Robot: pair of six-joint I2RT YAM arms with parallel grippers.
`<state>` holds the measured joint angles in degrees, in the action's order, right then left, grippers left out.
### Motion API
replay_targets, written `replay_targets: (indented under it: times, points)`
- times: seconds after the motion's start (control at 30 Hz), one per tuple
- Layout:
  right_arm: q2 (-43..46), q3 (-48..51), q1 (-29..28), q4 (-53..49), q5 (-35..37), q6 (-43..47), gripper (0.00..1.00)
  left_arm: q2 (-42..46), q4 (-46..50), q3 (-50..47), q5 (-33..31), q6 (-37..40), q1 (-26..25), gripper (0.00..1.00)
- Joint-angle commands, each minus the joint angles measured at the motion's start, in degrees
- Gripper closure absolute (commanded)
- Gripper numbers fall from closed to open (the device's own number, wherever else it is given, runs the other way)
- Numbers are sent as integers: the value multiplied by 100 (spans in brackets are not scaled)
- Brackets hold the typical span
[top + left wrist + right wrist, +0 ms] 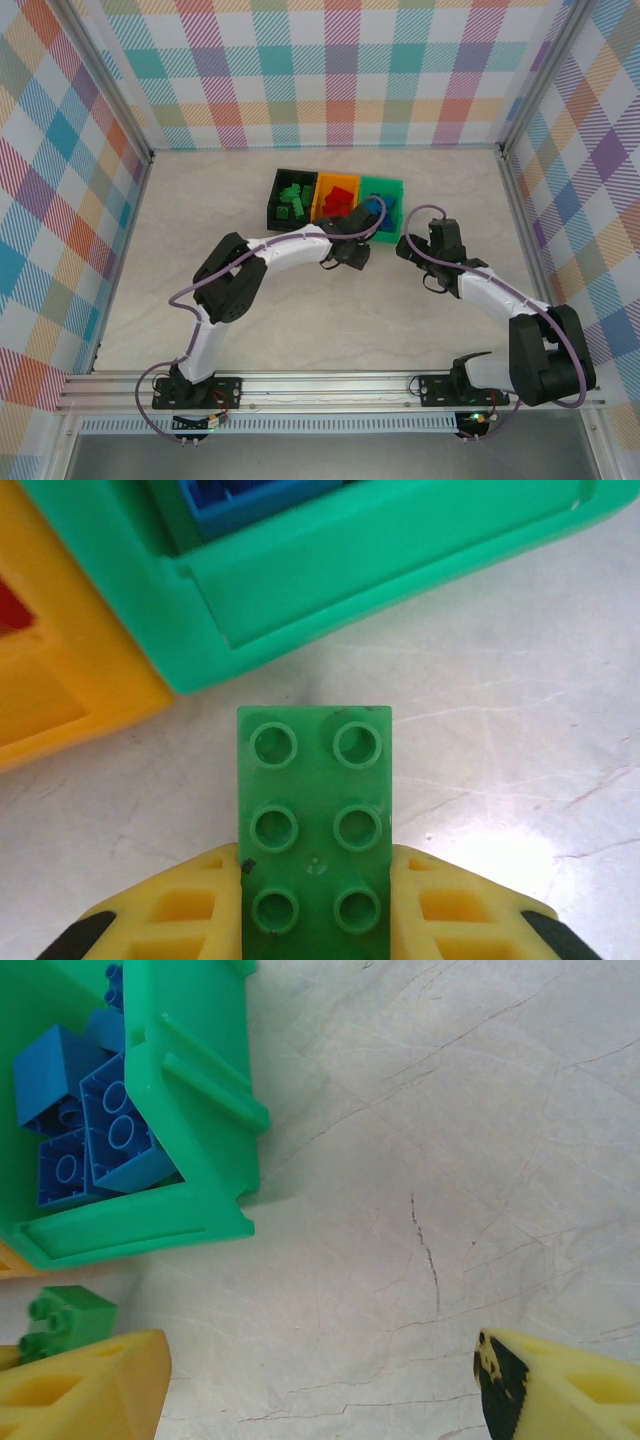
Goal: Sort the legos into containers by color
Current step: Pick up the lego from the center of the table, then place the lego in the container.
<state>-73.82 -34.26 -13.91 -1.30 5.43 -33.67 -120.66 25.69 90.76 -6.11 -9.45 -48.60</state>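
Note:
Next, my left gripper lifts, swings outward past the orange bin (340, 178), and releases the lego over the green legos that already lie in the black bin.
My left gripper (315, 885) is shut on a green six-stud lego (314, 800), gripped by its long sides and held just in front of the green bin (300, 580) and orange bin (60, 670). From above, the left gripper (352, 248) sits below those bins. The black bin (272, 205) holds green legos (292, 200), the orange bin (340, 178) red legos (340, 200), the green bin (385, 181) blue legos (110, 1130). My right gripper (320, 1385) is open over bare table, right of the green bin (200, 1090). The held green lego (68, 1315) shows at its lower left.
The three bins stand side by side at the table's middle back. Checkered walls enclose the marbled table (200, 250) on three sides. Bare tabletop lies to the left, right and front of the bins. Both arms reach inward toward the bins.

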Motion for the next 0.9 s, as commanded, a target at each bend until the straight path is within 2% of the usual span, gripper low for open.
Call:
replay_targets:
  times: [0.0, 0.2, 0.4, 0.5, 0.67, 0.77, 0.8, 0.87]
  points:
    - [-45, 62, 29, 114, -67, -38, 20, 644, -215, -231, -88, -148, 34, 77]
    - [-53, 77, 29, 136, -130, -69, 20, 1490, -176, -629, -345, -254, 223, 80]
    - [-79, 86, 28, 166, -188, -86, 20, 2069, 17, -630, -622, -312, 873, 86]
    - [-80, 81, 29, 174, -204, -83, 20, 2111, 65, -521, -459, -333, 1355, 86]
    - [-84, 97, 29, 199, -256, -100, 20, 1636, 328, -10, -252, -367, 2042, 85]
    - [-116, 104, 29, 219, -288, -113, 20, 1204, 463, 363, -332, -299, 2267, 81]
    - [-123, 95, 29, 219, -296, -111, 20, 1073, 515, 509, -368, -302, 2329, 77]
    - [-131, 86, 26, 222, -302, -107, 20, 839, 595, 754, -432, -309, 2419, 59]
